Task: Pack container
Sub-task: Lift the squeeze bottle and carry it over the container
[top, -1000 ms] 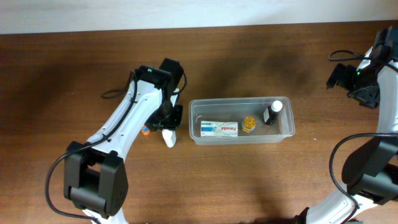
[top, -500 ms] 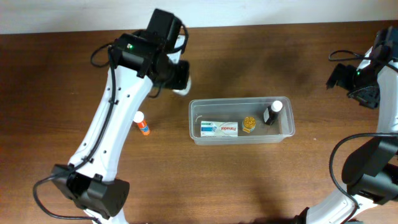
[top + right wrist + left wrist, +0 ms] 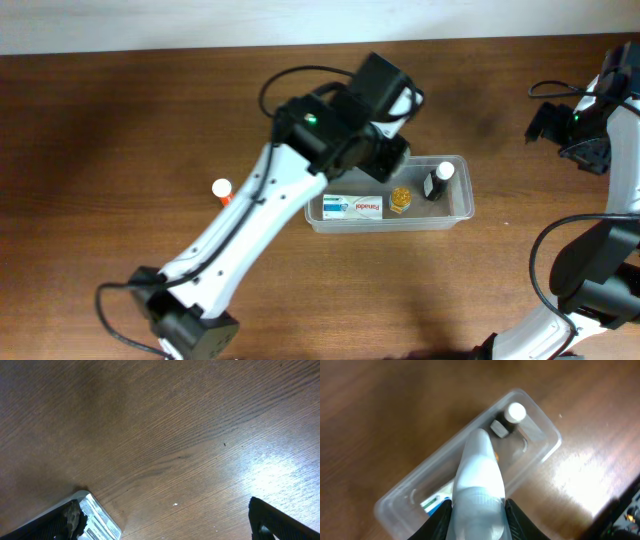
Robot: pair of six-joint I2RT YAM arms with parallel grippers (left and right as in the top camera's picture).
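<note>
I will next move my left gripper to its right in the overhead view, lower it and release the white bottle (image 3: 477,475) on the free part of the container's bottom below, beside the amber bottle.
The clear plastic container (image 3: 466,205) lies at the table's middle right. In it are a white and blue box (image 3: 352,207), a small amber bottle (image 3: 401,200) and a dark bottle with a white cap (image 3: 437,182). My left gripper (image 3: 385,155) hangs over the container's far side. In the left wrist view my left gripper (image 3: 477,510) is shut on a white bottle (image 3: 477,475), held above the container (image 3: 545,427) and pointing toward the dark bottle (image 3: 512,412). My right gripper (image 3: 170,525) is open and empty over bare wood, at the far right in the overhead view (image 3: 548,120).
A small orange bottle with a white cap lies on the table left of the container. The left arm stretches diagonally from the front left across the table to the container. The right arm stands along the right edge.
My left gripper has lifted the white bottle from the table left of the container and swung it back and then right, to above the container. The right arm has not moved.
</note>
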